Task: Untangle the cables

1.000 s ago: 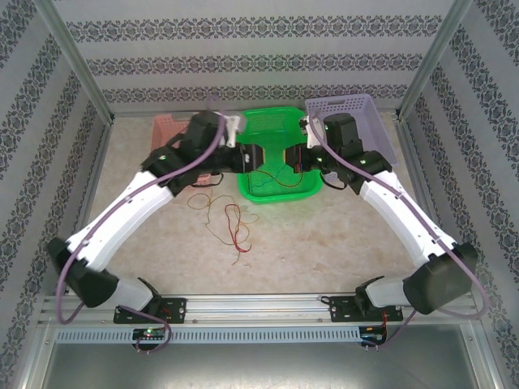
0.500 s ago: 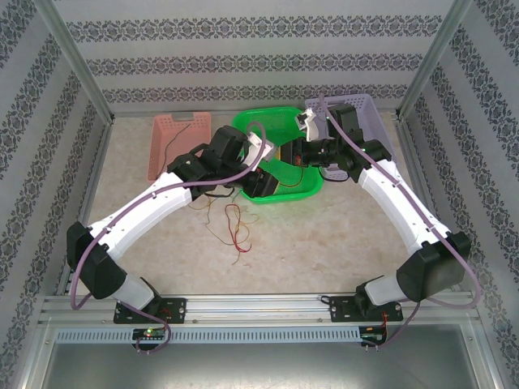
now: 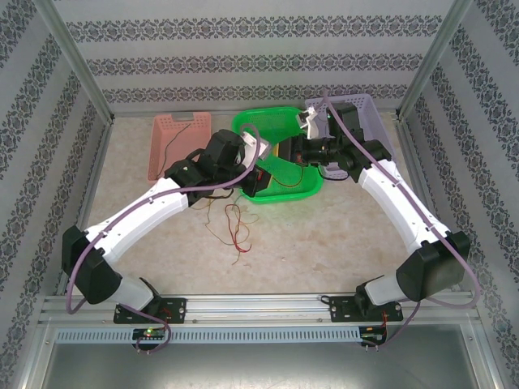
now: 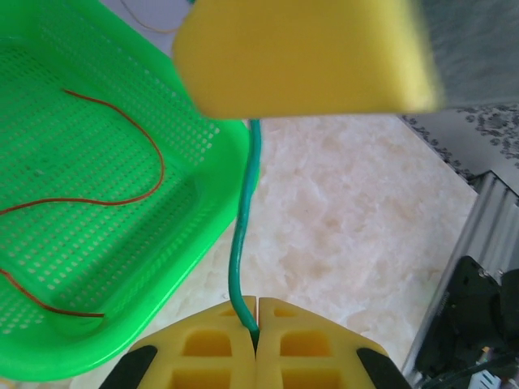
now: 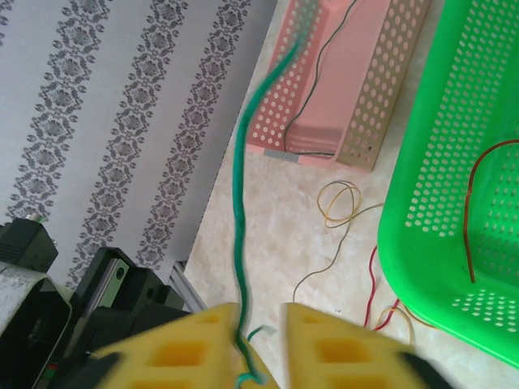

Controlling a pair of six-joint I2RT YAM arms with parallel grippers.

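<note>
My left gripper swings outward and down into the pink basket (image 3: 182, 146) next and releases the green cable, as the basket lies below and outward, with my right gripper open.
My left gripper (image 4: 256, 312) is shut on a thin green cable (image 4: 238, 267), which rises from the jaws past the green basket's corner (image 4: 203, 211). It passes behind a yellow finger (image 4: 300, 57) of the other gripper. My right gripper (image 5: 261, 312) stands open, and the same green cable (image 5: 237, 203) runs along its left finger's inner face. From above, both grippers meet over the green basket (image 3: 276, 121), left gripper (image 3: 258, 174) at its front left, right gripper (image 3: 285, 151) just behind. A red-orange cable (image 4: 154, 158) lies in the basket. Red, yellow and brown cables (image 3: 231, 223) lie tangled on the table.
A pink basket (image 3: 180, 138) with a dark wire (image 5: 324, 65) in it stands at the back left. Behind the right arm at the back right is a purple basket (image 3: 357, 109). Patterned walls and metal posts close in the table.
My left arm swung right to the green basket's front and its gripper shut on the green cable. My right gripper moved left over the basket and its jaws parted.
</note>
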